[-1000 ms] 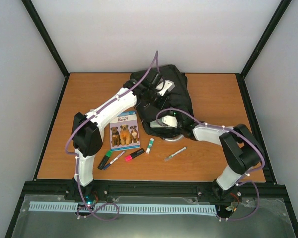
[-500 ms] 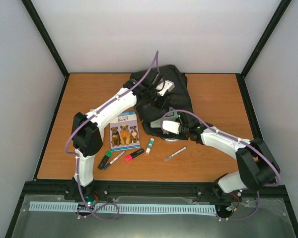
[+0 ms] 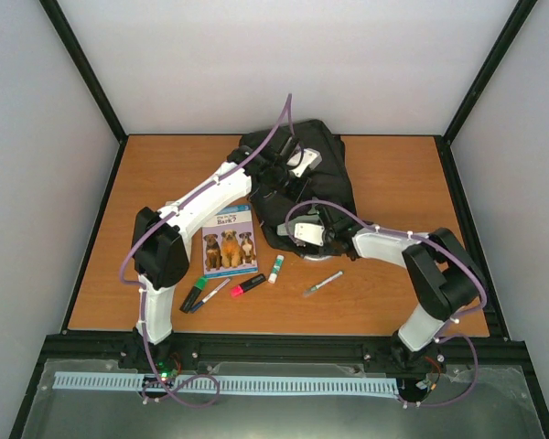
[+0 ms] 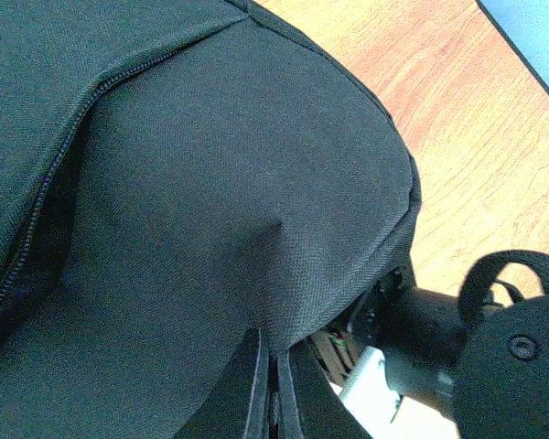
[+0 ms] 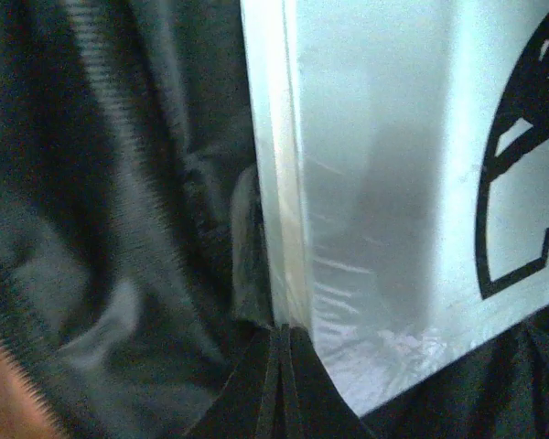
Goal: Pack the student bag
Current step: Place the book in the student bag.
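My left gripper lowers the pinched cloth back toward the bag's near opening (image 3: pixel 294 225) next and releases it, since the flat white item lies within the lining.
The student bag (image 3: pixel 320 174), a black fabric backpack, lies at the back middle of the table. My left gripper (image 3: pixel 282 186) sits on top of it. In the left wrist view the gripper (image 4: pixel 273 384) is shut on a pinch of the bag's cloth (image 4: pixel 210 165), which rises to a peak at the fingertips. My right gripper (image 3: pixel 296 229) is at the bag's near edge. In the right wrist view it (image 5: pixel 279 334) is shut, tips against the lower edge of a flat white item with a black mark (image 5: pixel 384 183), with dark bag lining (image 5: pixel 119 183) all around.
On the wood left of and below the bag lie a dog-cover book (image 3: pixel 229 240), a green-capped marker (image 3: pixel 194 294), a thin pen (image 3: pixel 215 293), a red marker (image 3: pixel 248 285), a white and green stick (image 3: pixel 276 268) and a grey pen (image 3: pixel 322 283).
The right arm's elbow swung out to the right and came back, with its gripper staying at the bag's near edge and its jaws closing. The left arm has not moved.
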Motion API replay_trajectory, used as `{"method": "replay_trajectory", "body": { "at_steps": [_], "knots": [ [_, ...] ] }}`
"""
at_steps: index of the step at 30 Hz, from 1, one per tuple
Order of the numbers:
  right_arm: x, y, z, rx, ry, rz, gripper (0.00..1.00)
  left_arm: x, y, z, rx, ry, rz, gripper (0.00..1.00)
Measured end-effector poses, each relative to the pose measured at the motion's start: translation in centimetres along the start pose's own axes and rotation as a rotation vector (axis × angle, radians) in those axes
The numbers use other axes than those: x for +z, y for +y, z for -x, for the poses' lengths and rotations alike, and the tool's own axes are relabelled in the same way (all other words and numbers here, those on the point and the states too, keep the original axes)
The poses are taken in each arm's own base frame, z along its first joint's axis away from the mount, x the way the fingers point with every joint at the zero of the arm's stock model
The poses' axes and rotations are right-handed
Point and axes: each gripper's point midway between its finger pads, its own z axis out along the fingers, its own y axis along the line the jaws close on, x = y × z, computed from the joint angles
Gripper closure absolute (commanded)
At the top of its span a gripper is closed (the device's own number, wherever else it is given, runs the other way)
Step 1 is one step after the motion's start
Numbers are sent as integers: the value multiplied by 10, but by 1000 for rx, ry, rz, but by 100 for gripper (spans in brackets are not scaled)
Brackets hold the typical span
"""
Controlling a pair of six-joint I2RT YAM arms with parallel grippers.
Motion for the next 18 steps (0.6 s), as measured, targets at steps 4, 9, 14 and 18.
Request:
{"method": "replay_trajectory", "body": {
  "at_steps": [4, 9, 14, 18],
  "knots": [
    [15, -18, 0, -12, 37, -60, 97, 0, -1, 0, 1, 1, -3, 99],
    [30, -38, -1, -29, 77, -149, 97, 1, -2, -1, 11, 3, -1, 99],
    [39, -56, -3, -55, 113, -230, 97, 2, -2, -1, 21, 3, 3, 99],
    [46, -68, -3, -60, 135, -276, 97, 2, 1, 0, 29, -3, 24, 99]
  ]
}}
